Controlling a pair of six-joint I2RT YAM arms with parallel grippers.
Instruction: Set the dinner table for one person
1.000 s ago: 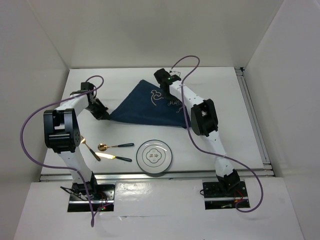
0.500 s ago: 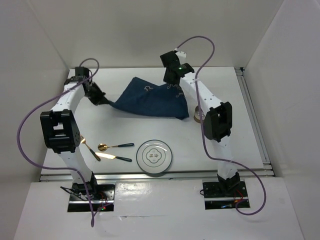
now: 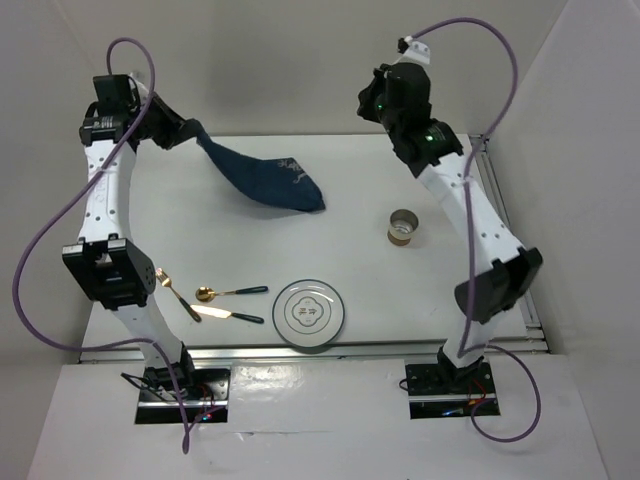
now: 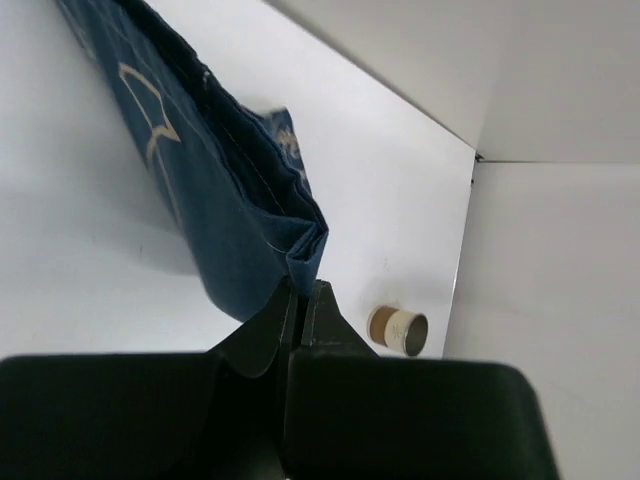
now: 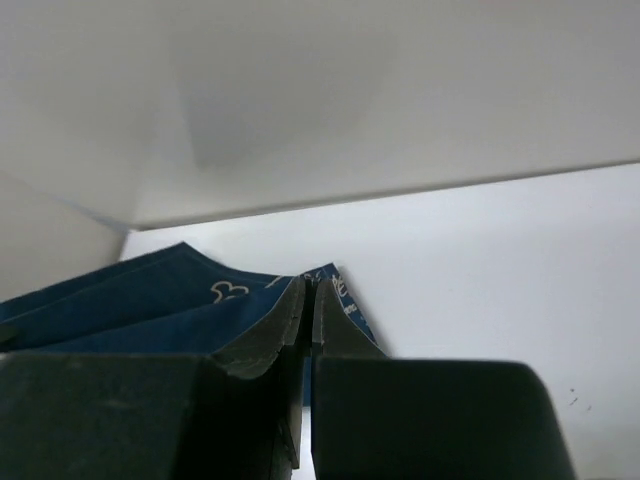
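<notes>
The right gripper, empty fingers opening, lowers toward the mat's loose near corner next, since that corner lies below it and to its left in the top view.
The white dinner table point(image 3: 460, 280) holds a white plate point(image 3: 310, 314) near its front edge. Left of the plate lie a gold spoon point(image 3: 228, 292), a knife point(image 3: 228, 315) and a fork point(image 3: 177, 293), all dark-handled. My left gripper point(image 3: 186, 131) is raised high at the far left, shut on a corner of the navy blue cloth mat point(image 3: 265, 178). In the left wrist view the gripper point(image 4: 300, 287) pinches the mat point(image 4: 215, 190). The mat hangs down, its low end on the table. My right gripper point(image 3: 372, 103) is raised at the back, shut and empty point(image 5: 308, 284), apart from the mat point(image 5: 140, 300).
A small tan cup point(image 3: 402, 227) stands at the right of the table, also in the left wrist view point(image 4: 398, 330). White walls enclose the table on three sides. A silver rail point(image 3: 508, 235) runs along the right edge. Purple cables loop from both arms.
Both arms have risen. My left gripper lifted the mat's corner up and to the left. The right gripper no longer holds the mat and moved up and right. The cup is now uncovered.
</notes>
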